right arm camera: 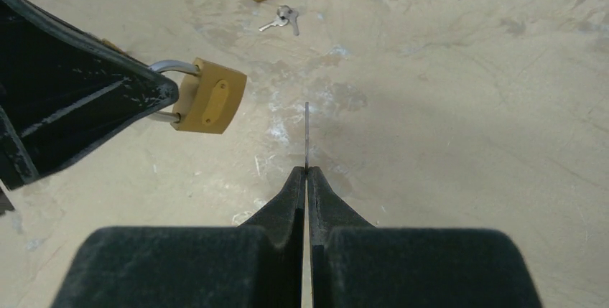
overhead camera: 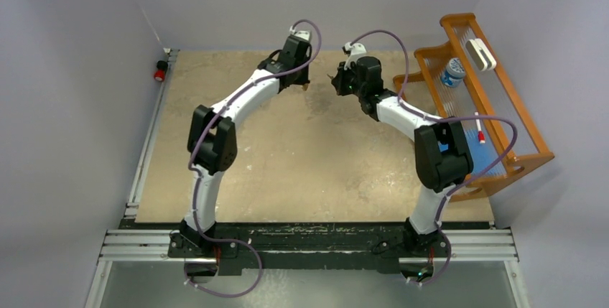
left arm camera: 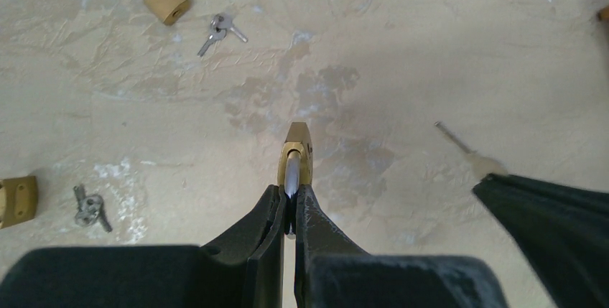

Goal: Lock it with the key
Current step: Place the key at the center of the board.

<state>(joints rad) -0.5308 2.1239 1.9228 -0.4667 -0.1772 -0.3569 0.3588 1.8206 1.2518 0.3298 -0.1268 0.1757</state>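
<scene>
My left gripper moves down next, sets the padlock onto the clear, stained patch of tabletop and lets go of the shackle, since that patch is below the gripper.
My left gripper is shut on the steel shackle of a brass padlock and holds it above the table. In the right wrist view the same padlock hangs out of the left fingers, its body facing the key. My right gripper is shut on a thin silver key, seen edge-on with its blade pointing forward, a short gap right of the padlock. The key also shows in the left wrist view. From above, the left gripper and the right gripper face each other at the table's far middle.
A second padlock with a bunch of keys lies on the table beyond. A third padlock and more keys lie at the left. A wooden rack stands at the right edge.
</scene>
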